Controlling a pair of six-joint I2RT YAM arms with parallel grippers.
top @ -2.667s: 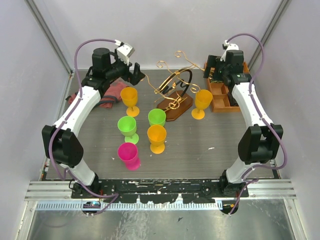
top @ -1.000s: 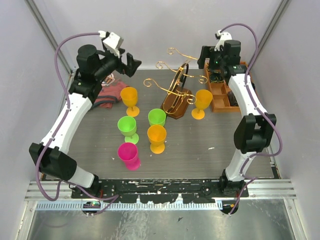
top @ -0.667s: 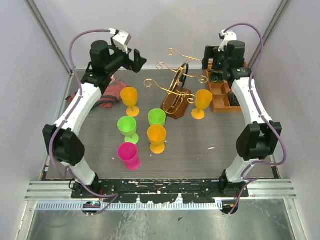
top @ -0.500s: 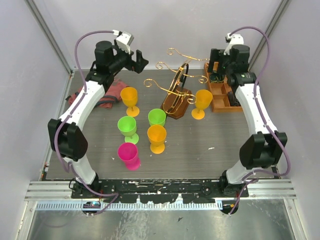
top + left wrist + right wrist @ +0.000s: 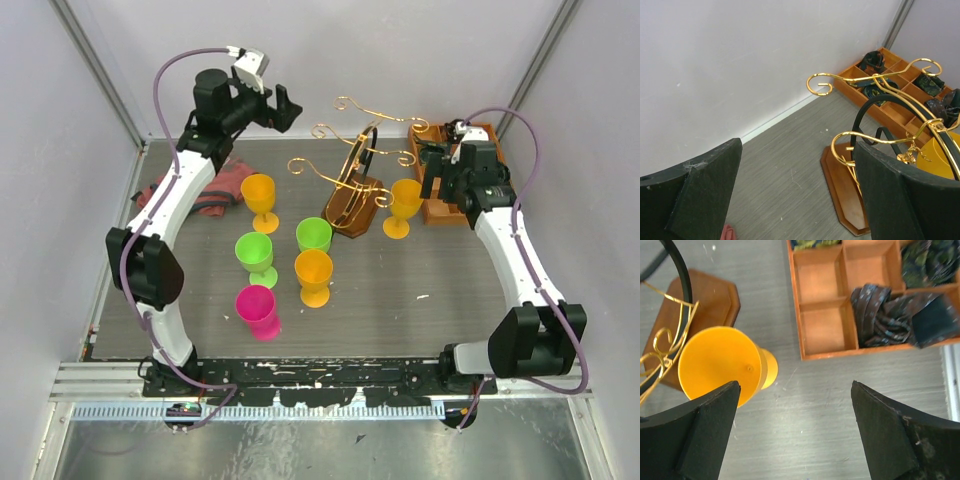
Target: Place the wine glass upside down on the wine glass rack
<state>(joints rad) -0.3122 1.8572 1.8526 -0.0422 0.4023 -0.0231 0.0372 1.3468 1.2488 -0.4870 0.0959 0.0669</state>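
My right gripper lowers toward the orange glass next, onto the rim's edge away from the rack (image 5: pixel 759 374), since the rack's gold wire crowds the glass's other side.
The wine glass rack (image 5: pixel 350 190), gold wire on a dark wooden base, stands at the back centre; its base (image 5: pixel 850 190) and curled arms show in the left wrist view. Several plastic wine glasses stand upright on the table. An orange one (image 5: pixel 405 205) (image 5: pixel 720 362) is right beside the rack's base (image 5: pixel 705 300). My left gripper (image 5: pixel 285 108) (image 5: pixel 797 195) hangs open in the air behind and left of the rack, holding nothing. My right gripper (image 5: pixel 435 172) (image 5: pixel 795 435) is open and empty above the table, between that orange glass and the tray.
An orange-brown compartment tray (image 5: pixel 440 205) (image 5: pixel 796 305) with dark rolled cloths lies at the back right. A red cloth (image 5: pixel 215 190) lies at the back left. Another orange glass (image 5: pixel 260 195), two green ones (image 5: pixel 253 255) (image 5: pixel 313 235), an orange one (image 5: pixel 313 272) and a pink one (image 5: pixel 258 310) fill the middle.
My left gripper has risen and moved back, away from the rack. My right arm has come down and forward to beside the orange glass. The rack stands turned differently than in the earliest frame.
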